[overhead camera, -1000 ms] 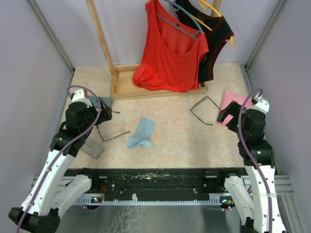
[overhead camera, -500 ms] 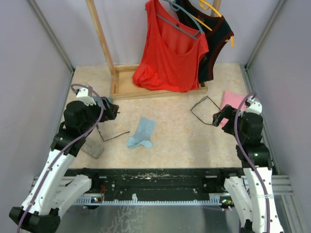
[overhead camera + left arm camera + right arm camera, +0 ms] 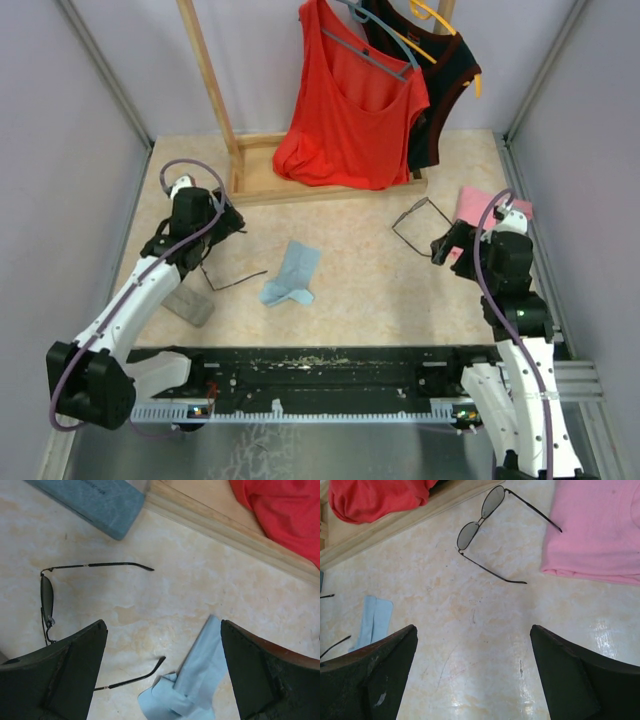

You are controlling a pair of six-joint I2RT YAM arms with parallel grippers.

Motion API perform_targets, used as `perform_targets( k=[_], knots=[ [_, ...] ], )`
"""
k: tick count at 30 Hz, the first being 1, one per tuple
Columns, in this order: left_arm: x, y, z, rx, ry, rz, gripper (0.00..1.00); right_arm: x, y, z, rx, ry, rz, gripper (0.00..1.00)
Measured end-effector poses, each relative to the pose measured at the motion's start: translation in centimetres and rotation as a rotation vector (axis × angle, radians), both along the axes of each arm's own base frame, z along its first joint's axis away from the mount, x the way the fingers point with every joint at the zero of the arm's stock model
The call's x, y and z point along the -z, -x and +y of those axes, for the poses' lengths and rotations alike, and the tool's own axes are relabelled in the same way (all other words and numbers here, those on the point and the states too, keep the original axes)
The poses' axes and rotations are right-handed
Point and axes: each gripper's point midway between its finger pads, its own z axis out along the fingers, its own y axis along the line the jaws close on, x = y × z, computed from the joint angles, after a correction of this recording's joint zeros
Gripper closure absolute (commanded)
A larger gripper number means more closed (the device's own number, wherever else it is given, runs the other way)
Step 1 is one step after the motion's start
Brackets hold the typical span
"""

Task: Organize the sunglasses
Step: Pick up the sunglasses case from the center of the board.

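Observation:
The front grey case lies uncovered below, so my left gripper needs to move its fingers back toward the arm's base and down around the long sides of the case.
Two pairs of thin dark wire sunglasses lie unfolded on the beige table. The left sunglasses (image 3: 238,280) (image 3: 47,597) lie just under and left of my left gripper (image 3: 228,226) (image 3: 163,630), which hangs open above them; one slim arm reaches in between the fingers. The right sunglasses (image 3: 408,215) (image 3: 480,522) lie beside a pink cloth (image 3: 490,205) (image 3: 595,530), just ahead of my right gripper (image 3: 442,245) (image 3: 472,630), which stands open over bare table. Neither gripper holds anything.
A light blue cloth (image 3: 293,272) (image 3: 195,680) lies crumpled mid-table. One grey case (image 3: 190,303) sits near the left front, another grey case (image 3: 95,500) by the wooden rack base (image 3: 330,185). A red top (image 3: 350,110) and a black top (image 3: 445,80) hang at the back.
My left arm has stretched forward and turned, carrying its gripper over the left sunglasses. My right gripper has moved left, closer to the right sunglasses. Both stayed open.

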Motion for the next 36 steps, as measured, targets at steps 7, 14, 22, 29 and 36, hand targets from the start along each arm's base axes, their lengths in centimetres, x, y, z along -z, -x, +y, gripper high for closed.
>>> perform_targets(
  k=[7,14,22,29,36],
  knots=[
    [1.7,-1.4,3.0,-0.226,0.013,0.042,0.0,0.3,0.0,0.5,-0.024,-0.011,0.008,0.05],
    [2.8,-2.2,5.4,-0.386,0.029,0.078,0.0,0.2,0.0,0.7,-0.038,-0.018,0.001,0.05],
    [3.9,1.3,8.4,-0.608,-0.022,0.174,0.0,0.1,-0.2,0.8,-0.043,-0.022,-0.008,0.06],
    [6.1,6.9,10.6,-0.768,-0.064,0.285,0.01,0.2,-0.3,1.1,-0.057,-0.028,-0.009,0.06],
    [9.3,10.7,11.8,-0.882,-0.055,0.392,0.0,0.5,-0.4,1.4,-0.07,-0.034,0.005,0.06]
  ],
)
